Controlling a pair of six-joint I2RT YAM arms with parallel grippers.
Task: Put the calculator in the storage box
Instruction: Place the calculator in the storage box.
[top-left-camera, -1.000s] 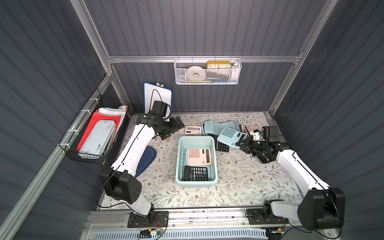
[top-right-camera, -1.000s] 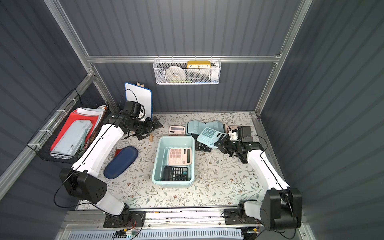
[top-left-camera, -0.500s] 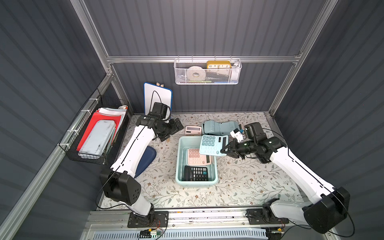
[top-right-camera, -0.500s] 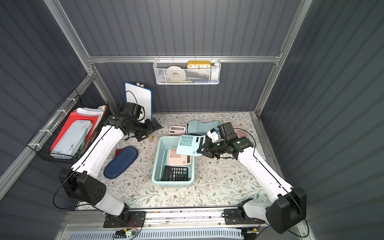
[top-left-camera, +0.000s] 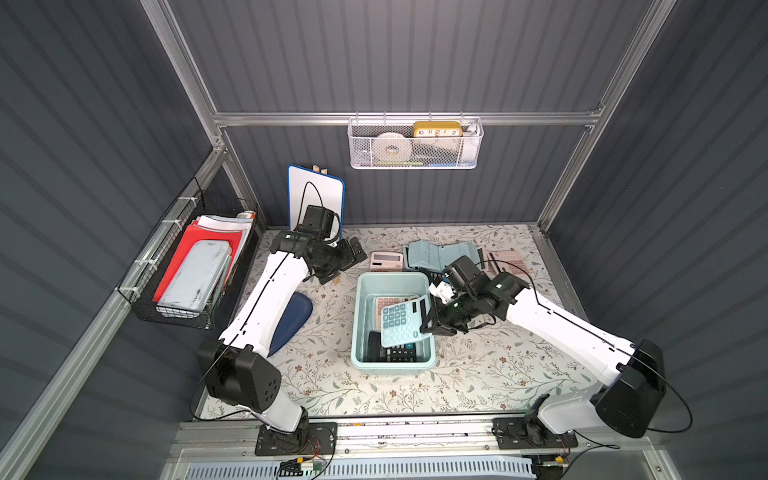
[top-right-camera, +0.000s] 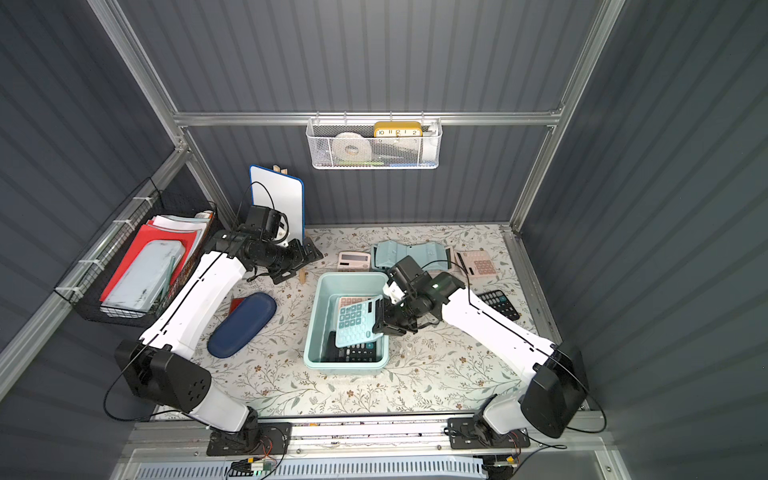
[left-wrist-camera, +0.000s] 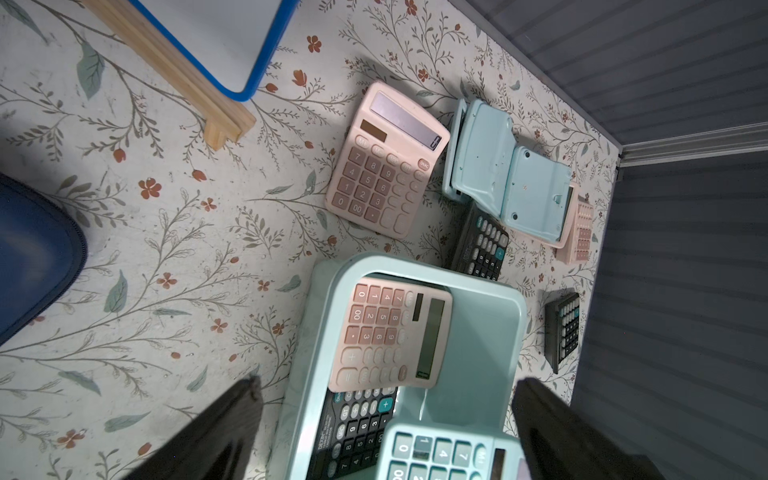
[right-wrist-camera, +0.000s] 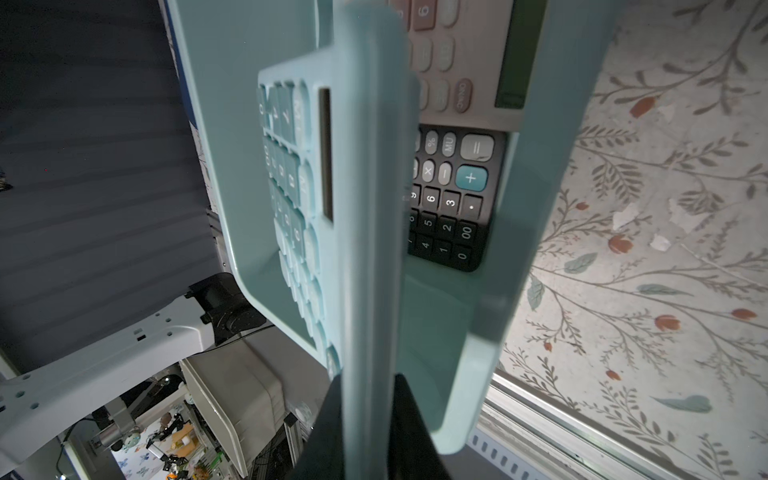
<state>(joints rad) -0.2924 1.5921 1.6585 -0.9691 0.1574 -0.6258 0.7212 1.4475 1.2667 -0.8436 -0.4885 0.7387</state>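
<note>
The box's near end (top-left-camera: 402, 353) (right-wrist-camera: 438, 308) lies below and back of my right gripper, which should next move down and back into it to release the light blue calculator.
A light blue calculator (top-left-camera: 400, 325) (top-right-camera: 354, 323) hangs tilted over the near half of the pale mint-green storage box (top-left-camera: 358, 316) (top-right-camera: 314, 320). My right gripper (top-left-camera: 428, 322) (top-right-camera: 380, 322) is shut on its display end. The right wrist view shows it edge-on (right-wrist-camera: 370, 208) between the black fingers, above the box wall (right-wrist-camera: 536, 208). Inside the box lie a pink calculator (top-left-camera: 384, 303) (left-wrist-camera: 390, 336) and a black calculator (top-left-camera: 390, 354) (right-wrist-camera: 449, 199). My left gripper (top-left-camera: 345, 264) (left-wrist-camera: 386, 386) stands open behind the box's left corner, holding nothing.
Behind the box lie a pink calculator (top-left-camera: 386, 261), upturned blue calculators (top-left-camera: 440, 253) and another pink one (top-left-camera: 509, 259); a black one (top-right-camera: 498, 303) sits right. A navy case (top-left-camera: 291, 320) lies left, a whiteboard (top-left-camera: 316, 195) leans behind, a black wire basket (top-left-camera: 195, 266) hangs left.
My right arm carried the blue calculator from the back right of the table leftward and forward, over the box. The left arm barely shifted.
</note>
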